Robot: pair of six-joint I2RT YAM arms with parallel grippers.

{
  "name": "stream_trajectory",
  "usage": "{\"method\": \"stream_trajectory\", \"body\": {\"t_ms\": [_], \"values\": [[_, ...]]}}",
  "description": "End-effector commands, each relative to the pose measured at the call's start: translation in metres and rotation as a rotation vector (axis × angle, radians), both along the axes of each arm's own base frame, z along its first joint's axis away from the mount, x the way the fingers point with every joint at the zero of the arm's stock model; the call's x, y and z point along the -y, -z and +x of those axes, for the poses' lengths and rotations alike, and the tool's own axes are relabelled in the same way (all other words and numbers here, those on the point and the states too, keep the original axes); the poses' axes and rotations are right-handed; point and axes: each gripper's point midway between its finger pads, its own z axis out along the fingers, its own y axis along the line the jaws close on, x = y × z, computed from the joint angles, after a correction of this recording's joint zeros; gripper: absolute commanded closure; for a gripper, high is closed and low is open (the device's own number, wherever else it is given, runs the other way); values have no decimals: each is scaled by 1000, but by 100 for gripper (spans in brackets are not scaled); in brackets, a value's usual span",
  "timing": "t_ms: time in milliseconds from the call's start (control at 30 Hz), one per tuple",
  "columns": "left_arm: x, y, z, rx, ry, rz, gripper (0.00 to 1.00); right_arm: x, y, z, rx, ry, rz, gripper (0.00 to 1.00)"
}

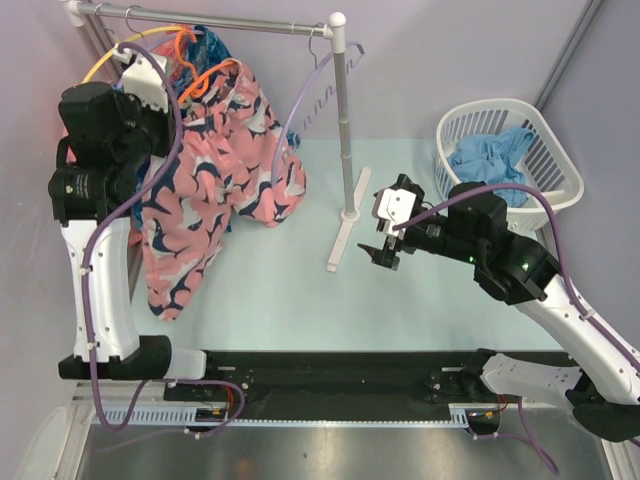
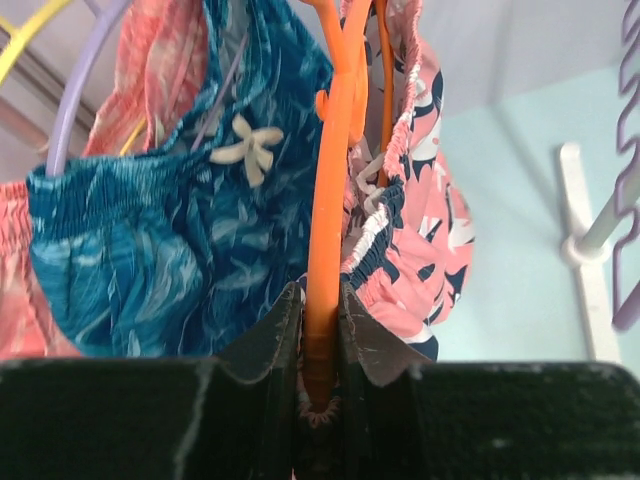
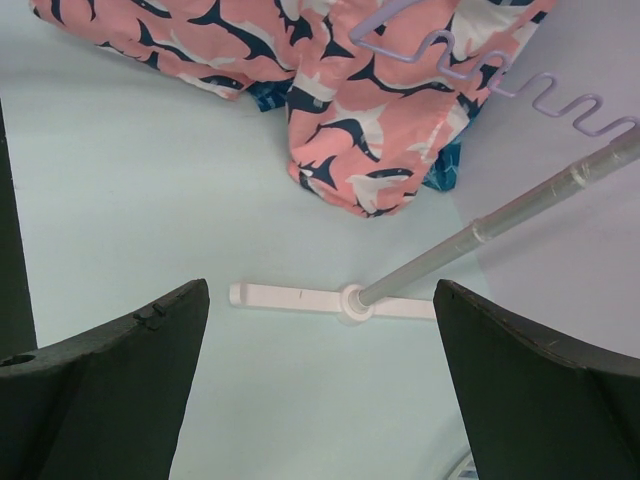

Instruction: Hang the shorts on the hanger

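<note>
The hanger's hook is still short of the rack's bar (image 1: 185, 18), so my left gripper should next carry the hanger's orange bar outward to it, bring the hook over, and let go.
The salmon-pink shorts (image 1: 220, 170) with navy and white shapes hang over the orange hanger (image 1: 205, 78) at the rack's left end, one leg reaching down to the table. My left gripper (image 2: 320, 330) is shut on the hanger's orange bar (image 2: 328, 200), with the shorts' waistband (image 2: 420, 230) just to its right. In the top view the left gripper (image 1: 150, 72) is high up by the rail. My right gripper (image 1: 383, 255) is open and empty above the table near the rack's foot; in its wrist view (image 3: 320, 290) the shorts (image 3: 370, 120) lie ahead.
Teal-blue shorts (image 2: 180, 250) hang behind the hanger. A lavender hanger (image 1: 320, 90) and a yellow hanger (image 1: 110, 55) are on the rail (image 1: 210, 20). The rack pole (image 1: 347, 130) stands on a white foot (image 1: 345, 235). A white basket (image 1: 560, 165) holds a blue garment (image 1: 490, 155).
</note>
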Motion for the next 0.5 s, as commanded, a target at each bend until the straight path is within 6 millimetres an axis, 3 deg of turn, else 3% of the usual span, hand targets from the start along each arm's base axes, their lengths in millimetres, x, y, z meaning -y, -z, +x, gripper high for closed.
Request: {"method": "stream_trajectory", "body": {"t_ms": [0,167,367,467], "values": [[9,-63,14,197,23,-95,100,8,-11,-1,4,35,30,0],[1,-75,37,232,-18,-79,100,13,-7,0,-9,51,21,0],[-4,-74,64,251,-43,-72,100,14,-4,3,-15,66,10,0],[-9,-63,82,231,-66,-55,100,15,-1,5,-24,75,3,0]]}}
